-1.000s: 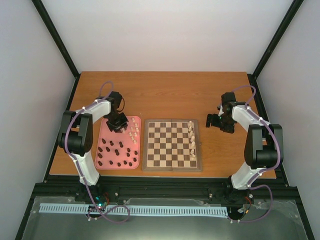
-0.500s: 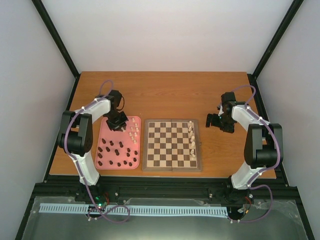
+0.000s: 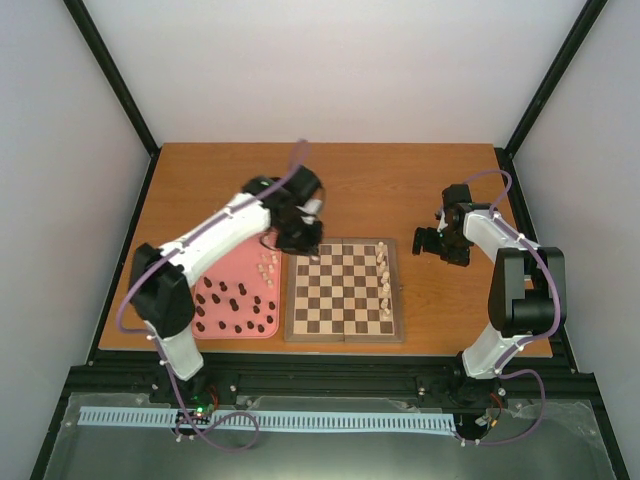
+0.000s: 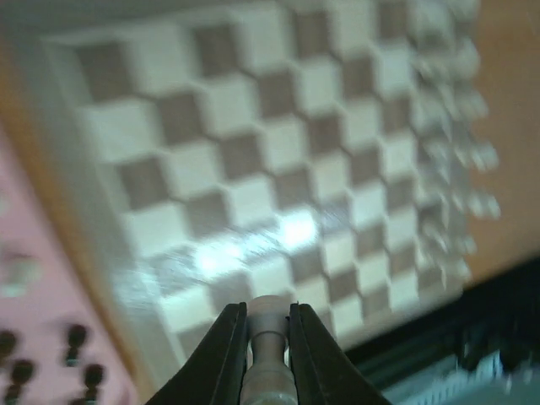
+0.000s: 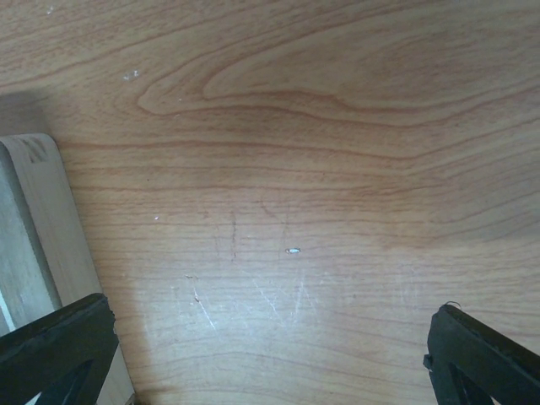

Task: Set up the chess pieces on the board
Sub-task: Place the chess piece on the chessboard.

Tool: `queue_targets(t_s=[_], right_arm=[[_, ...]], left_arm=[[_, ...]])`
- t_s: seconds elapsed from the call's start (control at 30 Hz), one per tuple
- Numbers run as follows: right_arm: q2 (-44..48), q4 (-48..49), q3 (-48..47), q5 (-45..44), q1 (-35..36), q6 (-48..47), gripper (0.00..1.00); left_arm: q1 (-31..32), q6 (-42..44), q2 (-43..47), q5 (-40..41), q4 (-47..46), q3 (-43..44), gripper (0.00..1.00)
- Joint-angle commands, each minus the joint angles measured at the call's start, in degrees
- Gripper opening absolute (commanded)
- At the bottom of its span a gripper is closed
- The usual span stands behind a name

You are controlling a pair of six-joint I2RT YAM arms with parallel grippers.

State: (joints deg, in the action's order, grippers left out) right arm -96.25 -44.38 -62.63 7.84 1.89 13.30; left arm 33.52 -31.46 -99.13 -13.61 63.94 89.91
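My left gripper has the cream-white piece and will next move back across the board, go down onto the board's near corner square [image 3: 387, 327] [image 4: 430, 278] beside the white file and let go of the piece, because that square is empty.
My left gripper [image 3: 298, 238] hangs over the far left corner of the board [image 3: 345, 335] and is shut on a cream-white chess piece [image 4: 270, 325]. The left wrist view shows the chequered board [image 4: 253, 143] blurred below, with a file of white pieces [image 4: 456, 126] along its far side. In the top view these white pieces [image 3: 384, 275] stand on the board's right column. More white pieces [image 3: 267, 268] and several dark pieces [image 3: 235, 305] lie on the pink tray [image 3: 232, 334]. My right gripper [image 3: 427, 242] is open and empty over bare table, right of the board.
The right wrist view shows scratched wooden tabletop [image 5: 295, 169] between my wide-spread fingers [image 5: 59, 337], and the board's edge [image 5: 34, 228] at the left. The pink tray shows at the lower left of the left wrist view [image 4: 34, 321]. Black frame posts flank the table.
My left arm has swung right from over the pink tray to the board's far left corner, carrying a white piece. The right arm has not moved.
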Motion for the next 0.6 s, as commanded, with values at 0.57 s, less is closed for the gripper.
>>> queue_targets(t_s=[0.57], right_arm=[[5.9, 0.2, 2.1, -4.3, -0.4, 2.0, 1.00]], left_arm=[[33.9, 5.4, -13.1, 4.3, 8.4, 14.9, 0.01]])
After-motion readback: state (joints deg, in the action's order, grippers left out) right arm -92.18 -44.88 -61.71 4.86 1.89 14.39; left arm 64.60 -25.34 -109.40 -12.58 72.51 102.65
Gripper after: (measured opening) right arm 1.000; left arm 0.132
